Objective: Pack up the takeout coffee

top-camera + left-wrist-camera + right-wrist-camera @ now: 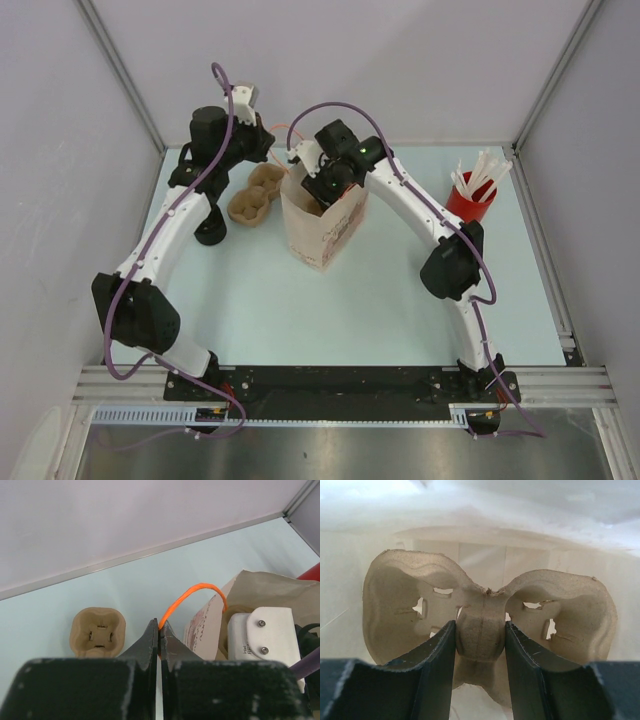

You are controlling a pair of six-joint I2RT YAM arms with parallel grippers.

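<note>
My right gripper moves down deeper between the bag's inner sides next and releases the carrier's centre hump over the bag's bottom, since that lies below the gripper.
A white paper bag [325, 235] stands open at mid-table. My left gripper [160, 625] is shut on the bag's orange handle [192, 591], which loops up to the bag's rim [260, 580]. My right gripper [480, 625] reaches down into the bag [318, 195]. It is shut on the middle bridge of a pulp cup carrier [570, 615], with the bag's pale inner walls all around. The takeout coffee does not clearly show. A dark round shape [210, 230] sits half hidden under my left forearm, and I cannot tell what it is.
A second pulp cup carrier [255, 195] lies on the table left of the bag, also in the left wrist view [98, 632]. A red cup of white sticks [470, 200] stands at the back right. Grey walls close off the back and both sides.
</note>
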